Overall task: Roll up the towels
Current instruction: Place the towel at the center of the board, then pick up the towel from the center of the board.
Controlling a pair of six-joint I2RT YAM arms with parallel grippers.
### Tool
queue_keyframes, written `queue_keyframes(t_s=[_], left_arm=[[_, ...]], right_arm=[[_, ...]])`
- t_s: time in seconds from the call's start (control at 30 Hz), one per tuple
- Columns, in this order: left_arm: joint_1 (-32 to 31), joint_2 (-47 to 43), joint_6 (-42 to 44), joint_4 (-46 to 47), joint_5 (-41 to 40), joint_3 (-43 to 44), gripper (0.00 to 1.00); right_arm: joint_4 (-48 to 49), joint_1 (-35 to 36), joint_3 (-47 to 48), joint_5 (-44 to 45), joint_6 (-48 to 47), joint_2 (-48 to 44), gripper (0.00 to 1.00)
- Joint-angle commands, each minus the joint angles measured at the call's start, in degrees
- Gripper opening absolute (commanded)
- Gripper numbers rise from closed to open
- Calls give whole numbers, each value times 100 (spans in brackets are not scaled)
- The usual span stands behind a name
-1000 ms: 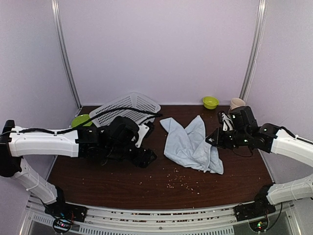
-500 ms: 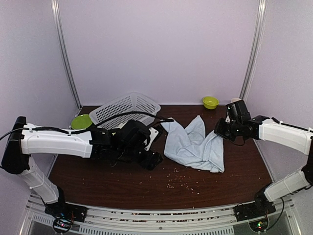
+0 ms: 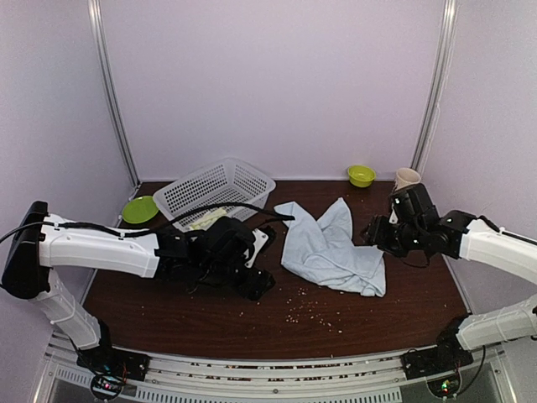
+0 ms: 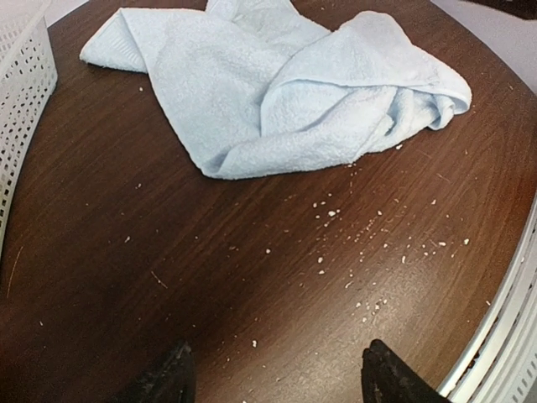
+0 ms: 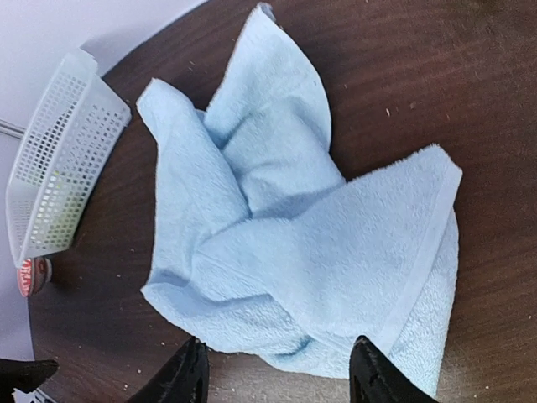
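Observation:
My right gripper will move down and back onto the near part of the towel's hemmed edge and close, since that hemmed edge lies exposed on top of another layer of the towel.
The pale blue towel [image 3: 329, 248] lies crumpled on the dark wooden table, right of centre. My right gripper [image 3: 370, 237] hovers at its right edge, jaws open; in the right wrist view the towel [image 5: 310, 243] spreads ahead of the open gripper [image 5: 277, 379], with its near edge lying between the fingertips [image 5: 186, 374]. My left gripper [image 3: 258, 285] is low over the table left of the towel, open and empty. In its wrist view the gripper [image 4: 277, 382] faces bare wood, the towel [image 4: 277, 92] farther ahead. A yellow-green cloth [image 3: 205, 222] shows at the basket's near end.
A white mesh basket [image 3: 220, 185] stands at the back left, with a green plate [image 3: 139, 209] beside it. A green bowl [image 3: 362, 175] and a tan cup [image 3: 407, 178] sit at the back right. Pale crumbs [image 3: 310, 312] dot the table's front.
My right gripper, shut on the towel's right edge a second ago, lifted slightly, came back down and opened, releasing the cloth. The left arm reached a little rightward toward the towel.

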Motion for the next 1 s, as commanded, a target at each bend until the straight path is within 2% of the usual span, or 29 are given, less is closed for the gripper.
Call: queue_keyframes(t_s=[0.0,0.2,0.43,0.7,0.8,0.97], left_arm=[[19,-78,20,343,161,-111,69],[19,-180,14,301,162,-272,69],[19,-204,-32,381,237,-374,69],[19,-188,-28,374,251,-383,69],[19,-169,-48,340,252,-363,69],[19,-131,-95,307,251,-315,69]], right_arm=[[61,131,-507,176,581,165,57],[448,111,-824,470,1257,364,58],[1221,30,-1340,59,1847,567,56],[1834,-67,-1733,-105,2026,733,53],[1950,-119,-1732,-209,2023,856,45],[2045,-128,-1740,-252,2033,838,25]])
